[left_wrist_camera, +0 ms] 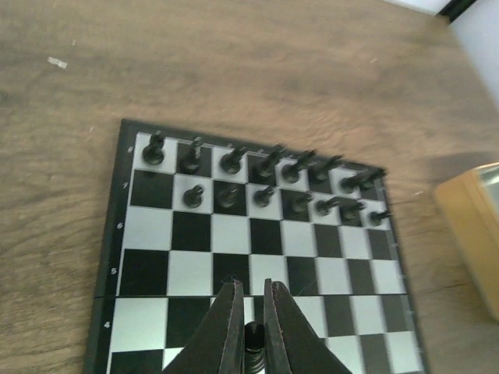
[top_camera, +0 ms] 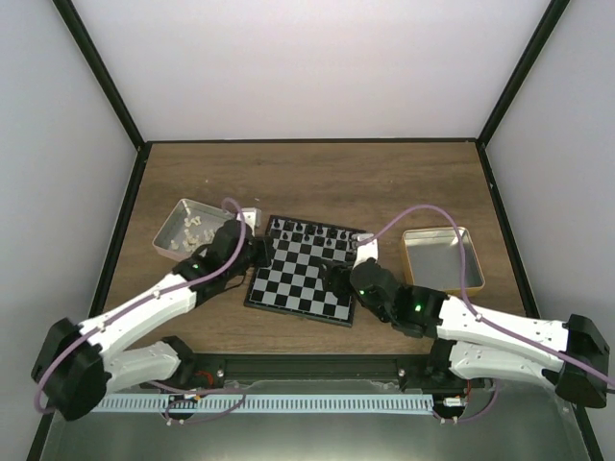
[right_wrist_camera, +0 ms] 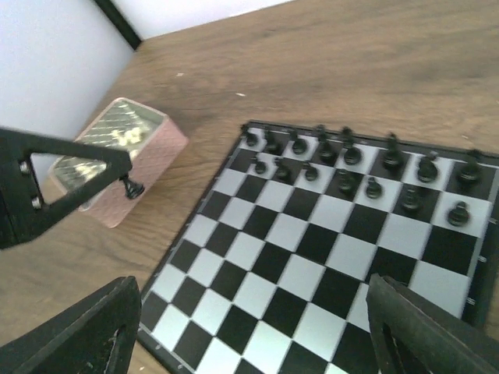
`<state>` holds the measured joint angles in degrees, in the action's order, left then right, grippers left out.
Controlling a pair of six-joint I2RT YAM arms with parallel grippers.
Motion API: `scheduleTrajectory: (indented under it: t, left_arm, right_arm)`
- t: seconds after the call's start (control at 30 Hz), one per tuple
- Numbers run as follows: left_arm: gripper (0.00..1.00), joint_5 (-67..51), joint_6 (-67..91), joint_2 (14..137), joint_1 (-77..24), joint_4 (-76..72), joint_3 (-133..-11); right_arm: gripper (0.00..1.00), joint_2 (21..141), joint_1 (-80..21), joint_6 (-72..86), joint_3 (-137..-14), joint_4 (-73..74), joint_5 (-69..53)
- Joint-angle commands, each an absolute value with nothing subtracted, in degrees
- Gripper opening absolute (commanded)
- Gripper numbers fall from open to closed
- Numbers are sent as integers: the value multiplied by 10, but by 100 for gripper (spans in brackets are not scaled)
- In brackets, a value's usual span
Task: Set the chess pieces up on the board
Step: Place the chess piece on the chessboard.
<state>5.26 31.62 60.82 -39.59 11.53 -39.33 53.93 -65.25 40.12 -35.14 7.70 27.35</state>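
Observation:
The second row's bare end square is the row's only gap, so my left gripper needs to lower the pawn outward to it and let go there.
The board lies mid-table and also shows in the left wrist view and the right wrist view. Black chess pieces fill most of its two far rows; the left end square of the second row is bare. My left gripper is shut on a black pawn, which hangs from its fingers in the right wrist view, raised by the board's left side. My right gripper is wide open and empty over the board's right edge.
A pinkish tin holding cream-white pieces stands left of the board, close to my left gripper. A tan-rimmed metal tin stands to the right. Black frame posts border the table.

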Motion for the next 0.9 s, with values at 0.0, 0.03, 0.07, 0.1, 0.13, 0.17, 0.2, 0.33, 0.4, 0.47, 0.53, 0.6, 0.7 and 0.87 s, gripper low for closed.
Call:
scheduleTrajectory:
  t: [0.0, 0.03, 0.07, 0.1, 0.13, 0.17, 0.2, 0.33, 0.4, 0.47, 0.53, 0.6, 0.7, 0.87]
  left_arm:
    - [4, 98, 299, 673, -399, 30, -375]
    - [4, 106, 297, 695, -399, 18, -381]
    - [4, 115, 293, 725, -398, 7, -387]
    - [4, 128, 290, 746, -398, -3, -395]
    - [4, 140, 286, 769, -398, -16, -401]
    - [4, 152, 282, 789, -397, -29, -405]
    - [4, 163, 279, 811, -396, -41, -410]
    - [4, 194, 264, 883, -390, -73, -437]
    - [4, 201, 259, 910, -385, -86, -445]
    - [4, 199, 255, 934, -378, -105, -448]
    - [4, 192, 256, 953, -369, -121, -450]
    - [4, 180, 254, 967, -360, -136, -449]
    - [4, 167, 255, 986, -348, -141, -457]
    - [4, 147, 256, 1010, -340, -151, -463]
  right_arm:
    - [81, 549, -626, 480, -381, 136, 315]
    - [81, 552, -618, 484, -379, 133, 306]
    - [81, 555, -609, 490, -377, 130, 297]
    - [81, 558, -602, 493, -375, 126, 288]
    - [81, 562, -594, 494, -373, 122, 275]
    - [81, 567, -587, 495, -370, 118, 266]
    - [81, 572, -581, 493, -369, 114, 256]
    - [82, 583, -572, 457, -367, 88, 225]
    - [82, 585, -572, 445, -366, 82, 222]
    - [82, 586, -571, 438, -366, 80, 221]
    - [82, 586, -569, 435, -367, 81, 221]
    - [82, 586, -568, 436, -368, 81, 220]
    - [82, 590, -566, 436, -369, 80, 220]
    - [82, 605, -564, 438, -380, 84, 219]
